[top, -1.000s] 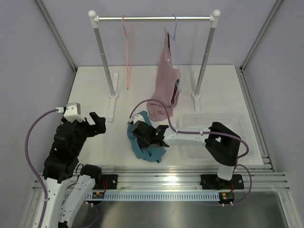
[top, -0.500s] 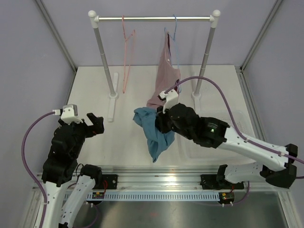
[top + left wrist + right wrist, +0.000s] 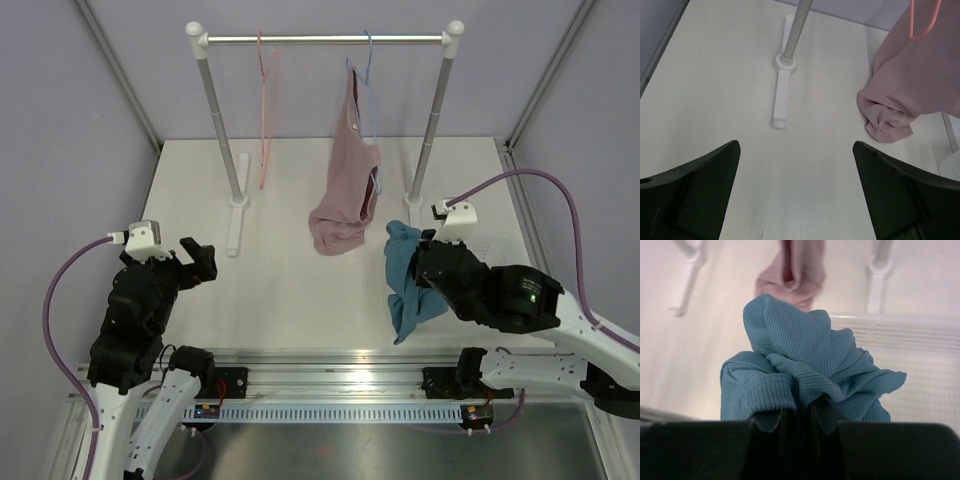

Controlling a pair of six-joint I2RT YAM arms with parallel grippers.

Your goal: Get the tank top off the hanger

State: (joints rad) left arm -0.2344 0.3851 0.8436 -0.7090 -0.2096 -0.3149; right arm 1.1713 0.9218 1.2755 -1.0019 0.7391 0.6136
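Observation:
I will move my right gripper to the right in its wrist view, then down to let go of the tank top, because the white basket [image 3: 492,249] is below and that way.
The teal tank top [image 3: 405,285] hangs bunched from my right gripper [image 3: 418,275], lifted above the table at the right, over the left part of the white basket. In the right wrist view the ribbed teal fabric [image 3: 800,370] fills the middle and my jaws are shut on it. The pink hanger [image 3: 266,110] hangs bare on the left part of the rail [image 3: 325,40]. My left gripper [image 3: 200,262] is open and empty at the left, above bare table [image 3: 805,165].
A dusty pink tank top [image 3: 345,195] hangs on a light blue hanger [image 3: 366,75], its hem on the table. The rack's posts [image 3: 218,120] and feet [image 3: 781,95] stand at the back. The white basket [image 3: 920,355] lies at the right.
My right gripper has lifted the teal tank top off the table's middle and carried it right, toward the basket. The left arm has hardly moved.

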